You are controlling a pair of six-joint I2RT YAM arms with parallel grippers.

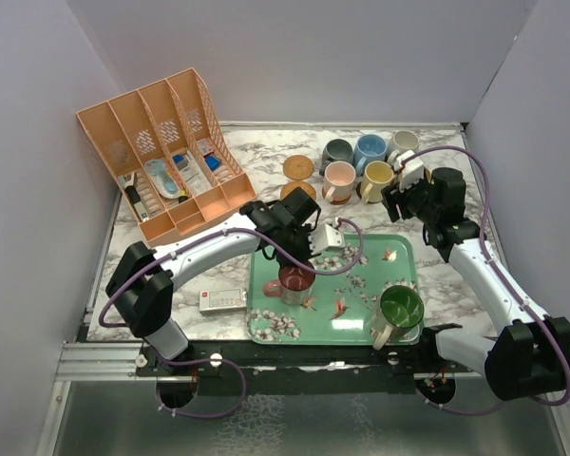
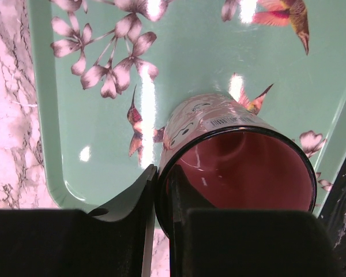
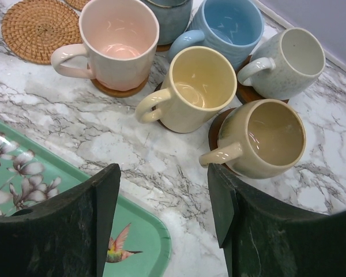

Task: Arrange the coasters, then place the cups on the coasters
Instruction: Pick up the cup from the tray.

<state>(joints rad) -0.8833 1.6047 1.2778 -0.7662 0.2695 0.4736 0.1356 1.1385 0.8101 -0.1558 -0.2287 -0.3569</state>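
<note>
I will next lift the red cup with my left gripper, carry it outward, lower it and release it on the front coaster, which lies bare outward of the gripper.
A dark red cup stands on the green floral tray. My left gripper is shut on its rim, one finger outside and one inside the cup. A green cup sits at the tray's front right corner. Behind the tray, the pink, yellow, tan, blue, cream and grey cups each rest on a coaster. A woven coaster lies bare to their left, with another coaster in front of it. My right gripper hangs open over the marble beside the tan cup's handle.
An orange slotted organiser full of small items fills the back left. A small white box lies left of the tray. Grey walls close in on the left, back and right.
</note>
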